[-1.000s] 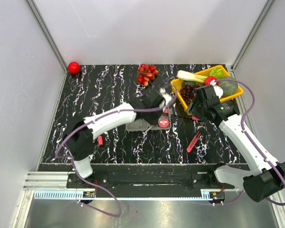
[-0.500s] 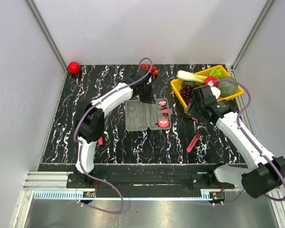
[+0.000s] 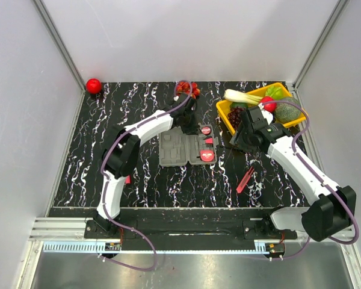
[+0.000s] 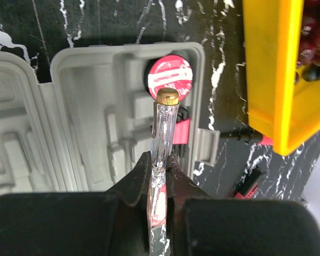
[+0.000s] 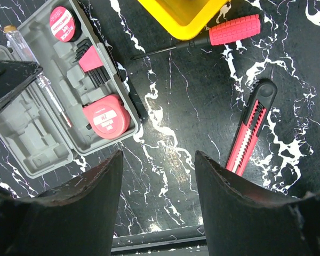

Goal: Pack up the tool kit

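I should shift my left gripper to the section of the case beside the red disc point(image 3: 194, 146) point(image 4: 96, 120), lower and release the screwdriver, since that empty spot lies below, to the left in its wrist view.
The grey tool kit case point(image 3: 183, 149) lies open mid-table. Its right half holds a red tape measure point(image 5: 106, 120), a round red disc point(image 5: 63, 24) and a red hex-key holder point(image 5: 90, 58). My left gripper point(image 4: 160, 160) is shut on a clear-handled, brass-capped screwdriver point(image 4: 164, 125) and hovers over the case's far right compartments point(image 4: 96, 133). In the top view it point(image 3: 191, 122) is at the case's far edge. My right gripper point(image 5: 157, 160) is open and empty above bare table, right of the case point(image 5: 42, 144). A red-handled screwdriver point(image 5: 234, 29) and a red knife point(image 5: 250, 130) lie on the table.
A yellow tray point(image 3: 221, 110) of fruit and vegetables stands at the back right, close to the case. Red fruit point(image 3: 186, 89) and a red ball point(image 3: 94, 85) lie at the back edge. A small red object point(image 3: 127, 178) lies by the left arm.
My left arm has swung from the case's right side to its far edge and stretched out. My right gripper has shifted slightly left, toward the case.
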You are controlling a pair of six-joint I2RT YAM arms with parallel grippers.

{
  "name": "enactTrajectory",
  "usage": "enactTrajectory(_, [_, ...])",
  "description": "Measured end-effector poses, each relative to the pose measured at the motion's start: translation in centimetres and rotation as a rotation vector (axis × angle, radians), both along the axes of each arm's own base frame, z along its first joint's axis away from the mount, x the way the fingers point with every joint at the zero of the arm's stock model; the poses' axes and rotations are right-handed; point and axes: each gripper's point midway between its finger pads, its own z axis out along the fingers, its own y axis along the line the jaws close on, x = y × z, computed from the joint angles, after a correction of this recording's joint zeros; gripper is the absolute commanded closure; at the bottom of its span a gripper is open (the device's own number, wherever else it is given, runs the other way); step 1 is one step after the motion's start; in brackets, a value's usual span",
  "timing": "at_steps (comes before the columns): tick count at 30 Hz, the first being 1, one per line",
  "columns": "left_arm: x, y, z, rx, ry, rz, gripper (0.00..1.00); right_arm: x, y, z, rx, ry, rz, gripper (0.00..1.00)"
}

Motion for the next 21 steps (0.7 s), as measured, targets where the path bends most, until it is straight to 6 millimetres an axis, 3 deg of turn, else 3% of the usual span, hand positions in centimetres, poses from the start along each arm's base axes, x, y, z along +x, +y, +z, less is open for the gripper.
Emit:
enactTrajectory(8, [0.5,0.4,-3.5,0.051,0.037,0.046,1.00,0.1,0.2,-0.3,0.006,0.012,0.007,0.38])
enactTrajectory(21, [1.3,0.9,-5.2,0.090,0.024,0.081,1.00,0.2,0.0,-0.5,0.001,0.015,0.012,0.38])
